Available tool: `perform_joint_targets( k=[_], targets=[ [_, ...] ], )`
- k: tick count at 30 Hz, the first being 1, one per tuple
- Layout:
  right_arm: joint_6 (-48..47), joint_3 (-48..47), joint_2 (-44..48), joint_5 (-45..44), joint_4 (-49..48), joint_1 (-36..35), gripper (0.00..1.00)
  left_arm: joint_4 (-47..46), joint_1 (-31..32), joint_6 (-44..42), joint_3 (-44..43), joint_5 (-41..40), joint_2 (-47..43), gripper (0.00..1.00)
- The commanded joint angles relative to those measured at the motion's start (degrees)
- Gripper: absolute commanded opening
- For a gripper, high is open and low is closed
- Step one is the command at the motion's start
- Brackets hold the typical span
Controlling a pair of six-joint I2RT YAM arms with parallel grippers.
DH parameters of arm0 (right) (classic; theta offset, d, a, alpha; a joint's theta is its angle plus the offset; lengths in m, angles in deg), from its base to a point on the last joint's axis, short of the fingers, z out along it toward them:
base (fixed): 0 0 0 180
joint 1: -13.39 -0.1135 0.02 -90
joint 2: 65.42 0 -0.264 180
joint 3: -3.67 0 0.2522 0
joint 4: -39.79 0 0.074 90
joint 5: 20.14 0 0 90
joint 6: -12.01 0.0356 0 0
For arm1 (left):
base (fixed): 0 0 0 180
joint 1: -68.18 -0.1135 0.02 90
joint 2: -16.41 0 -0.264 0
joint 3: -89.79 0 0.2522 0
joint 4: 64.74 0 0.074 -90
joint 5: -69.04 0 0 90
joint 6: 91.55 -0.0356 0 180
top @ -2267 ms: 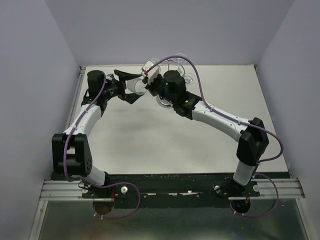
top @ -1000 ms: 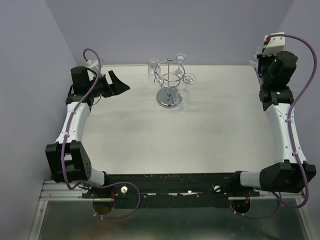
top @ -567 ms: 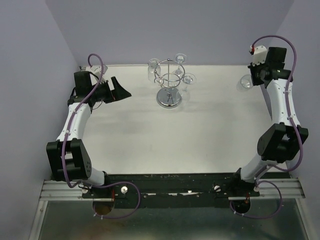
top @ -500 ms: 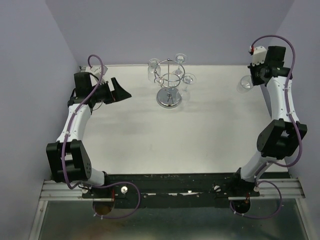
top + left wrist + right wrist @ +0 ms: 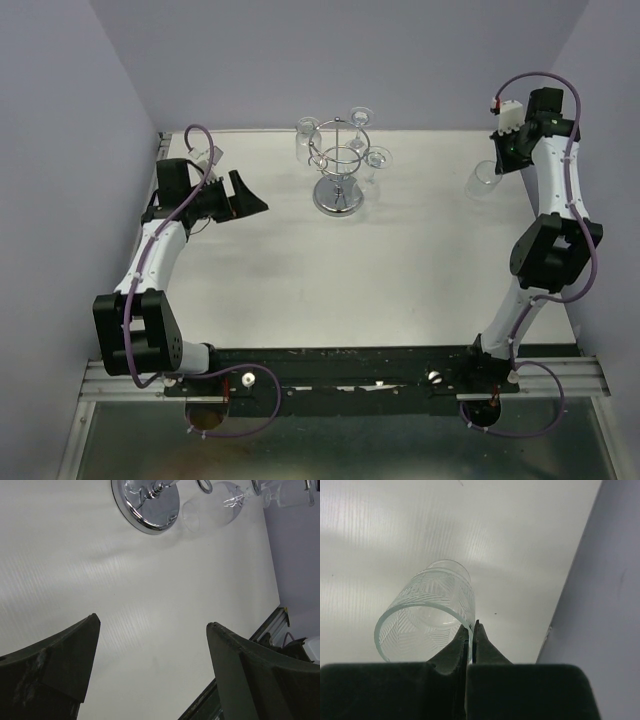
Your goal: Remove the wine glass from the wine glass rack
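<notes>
My right gripper moves down next, sets the etched glass's base away from the rack (image 5: 338, 160) and opens, since bare white tabletop lies beneath the glass there.
The chrome wine glass rack (image 5: 338, 160) stands at the back middle of the table on its round mirrored base (image 5: 146, 505), with clear glasses (image 5: 307, 135) hanging from its hooks. Two hanging wine glasses show in the left wrist view. My right gripper (image 5: 497, 163) is at the far right back, shut on the rim wall of a clear etched glass (image 5: 427, 612), also seen from above (image 5: 482, 180), low over the table. I cannot tell if it touches the table. My left gripper (image 5: 250, 195) is open and empty, left of the rack, its jaws wide apart (image 5: 153, 621).
The lilac side wall (image 5: 600, 605) rises close to the right of the held glass. The table's near edge and black rail (image 5: 270, 630) show past my left fingers. White tabletop (image 5: 340, 270) lies between the arms.
Both grippers left the rack. My right arm swung to the far right back with the etched glass and lowered it a little. My left gripper drew back to the left, open.
</notes>
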Motion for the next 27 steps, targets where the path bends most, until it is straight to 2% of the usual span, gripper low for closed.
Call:
perform_joint_targets(
  k=[1, 17, 27],
  targets=[
    [-0.6, -1.4, -2.9, 0.2, 1.3, 0.8, 0.01, -1.4, 0.3, -1.0, 1.0, -0.9, -1.8, 0.99],
    [0.1, -3.1, -8.8, -2.2, 0.4, 1.9, 0.01, 1.9, 0.4, -4.0, 2.0, -2.7, -3.1, 0.99],
    [0.4, -3.7, -10.2, -3.1, -0.6, 1.9, 0.01, 4.2, 0.4, -6.0, 0.8, -0.6, -1.8, 0.99]
  ],
)
